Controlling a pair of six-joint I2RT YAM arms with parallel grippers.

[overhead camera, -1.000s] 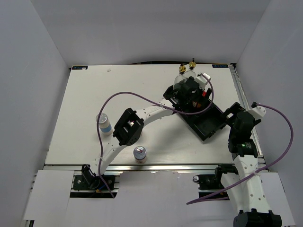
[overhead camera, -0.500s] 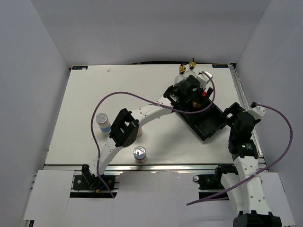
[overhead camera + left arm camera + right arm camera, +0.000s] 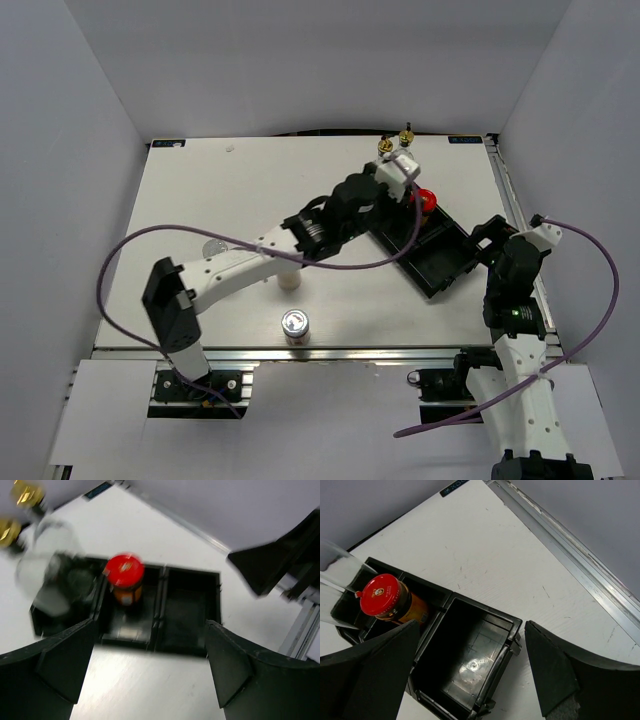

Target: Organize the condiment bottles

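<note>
The front-edge shaker stands outside the tray [image 3: 447, 268], back of the left gripper, so the left gripper should pull its open fingers back to the shaker and lower them around its silver lid [image 3: 295, 322].
The red-lidded jar [image 3: 426, 198] stands in the middle compartment of the black tray [image 3: 447, 268]; it also shows in the left wrist view [image 3: 124, 572] and the right wrist view [image 3: 380, 595]. Two glass bottles with gold pourers [image 3: 385, 148] stand at the tray's far end, blurred in the left wrist view [image 3: 50, 565]. My left gripper [image 3: 392, 190] [image 3: 150, 645] is open and empty, high above the table. My right gripper [image 3: 492, 240] [image 3: 471, 630] is open above the empty end compartment. One silver-lidded shaker [image 3: 295, 322] stands near the front edge; two others [image 3: 213, 246] [image 3: 288, 281] are partly hidden by the left arm.
The left arm stretches diagonally across the table from its base [image 3: 185, 370], with its purple cable looping over the left half. The tray's rim [image 3: 485, 611] lies close to the table's right rail [image 3: 580, 575]. White walls enclose the table.
The left gripper has pulled back from over the tray, so the red-lidded jar now shows standing free. The left arm's elbow has swung left and bent more sharply. The right arm has not moved.
</note>
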